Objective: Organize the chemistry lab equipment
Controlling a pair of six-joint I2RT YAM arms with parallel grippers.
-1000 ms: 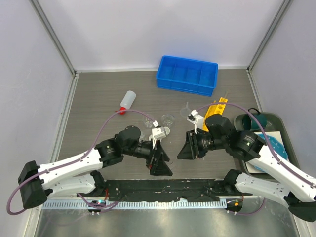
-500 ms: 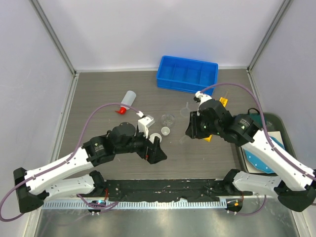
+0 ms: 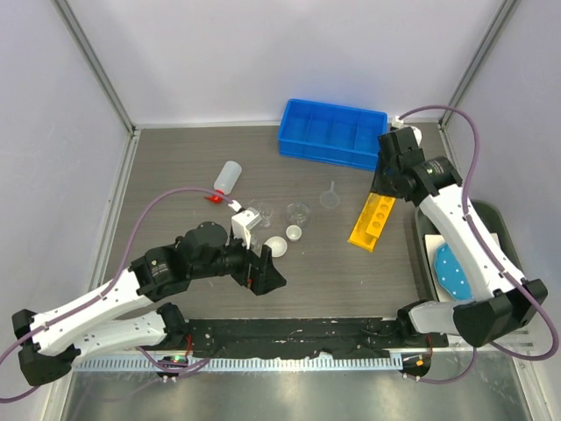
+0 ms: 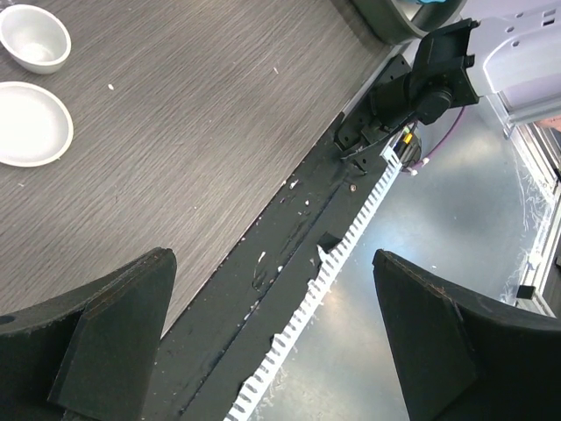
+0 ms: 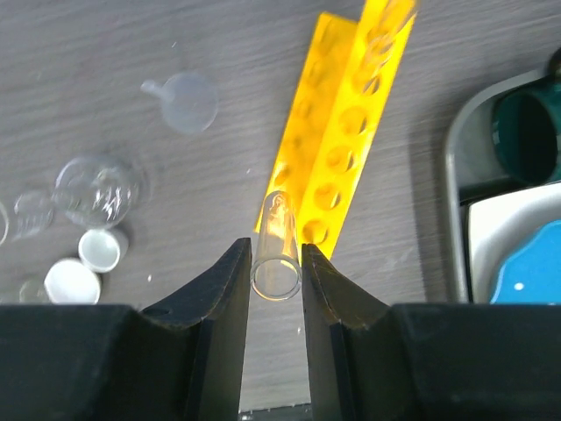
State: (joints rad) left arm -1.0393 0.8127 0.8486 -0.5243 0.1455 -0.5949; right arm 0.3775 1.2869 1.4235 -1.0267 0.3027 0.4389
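My right gripper should ease down toward the free hole (image 5: 352,121) beside the standing glass next, as that hole is below it and to its right in the wrist view.
My right gripper (image 3: 384,181) hangs above the far end of the yellow holed tube rack (image 3: 372,219), shut on a thin clear glass tube (image 5: 279,224) that points down at the rack (image 5: 351,132). My left gripper (image 3: 263,272) is open and empty near the table's front, just behind the black rail (image 4: 263,263). Two small white dishes (image 3: 294,232) (image 3: 277,246) lie just beyond it. Two clear beakers (image 3: 298,210) (image 3: 263,213), a funnel (image 3: 330,198) and the red-capped squeeze bottle (image 3: 226,180), lying on its side, are at mid table.
A blue bin (image 3: 333,133) stands at the back. A grey tray (image 3: 431,241) at the right holds the blue plate (image 3: 451,267) and a teal mug (image 5: 526,132). The right arm's base (image 4: 421,88) is at the table's front right corner.
The right arm swung from mid table back and to the right, over the rack's far end, carrying the tube. The left gripper drew back a little to the left, still open.
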